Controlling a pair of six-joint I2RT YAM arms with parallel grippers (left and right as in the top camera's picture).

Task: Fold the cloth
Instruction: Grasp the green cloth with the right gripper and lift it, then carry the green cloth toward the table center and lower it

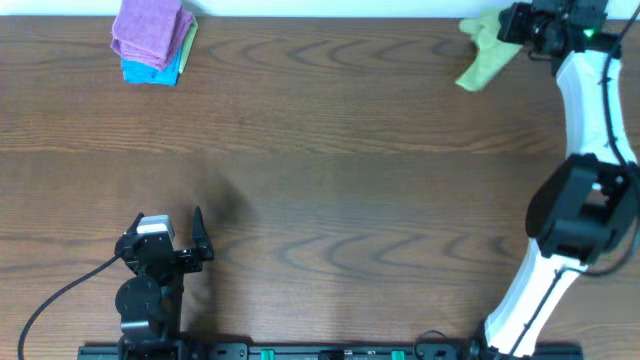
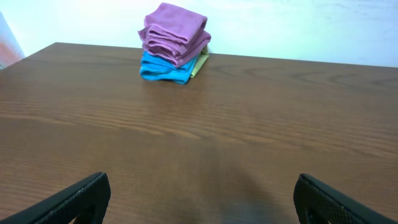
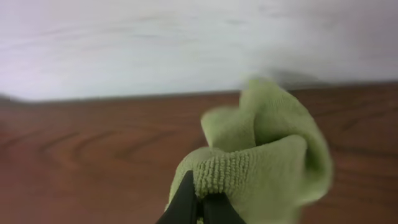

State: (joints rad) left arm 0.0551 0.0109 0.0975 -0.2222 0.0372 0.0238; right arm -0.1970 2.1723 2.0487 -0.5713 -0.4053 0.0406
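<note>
I will bring the lime-green cloth (image 1: 482, 57) back from the table's far edge with my right gripper and let go of it on the table's open middle, because the table's middle is bare.
The lime-green cloth (image 1: 482, 57) hangs bunched at the table's far right corner, pinched by my right gripper (image 1: 512, 27). In the right wrist view the black fingertips (image 3: 186, 199) are pressed together on a ribbed edge of the cloth (image 3: 267, 155), which bulges up and to the right of them. My left gripper (image 1: 170, 232) rests near the front left of the table, far from the cloth. Its jaws stand wide apart with only bare wood between its fingers (image 2: 81, 199).
A folded purple cloth (image 1: 150, 28) lies on a folded blue cloth (image 1: 152, 70) at the far left corner, also seen ahead of the left gripper as a stack (image 2: 173, 43). The white right arm (image 1: 585, 150) runs along the table's right side.
</note>
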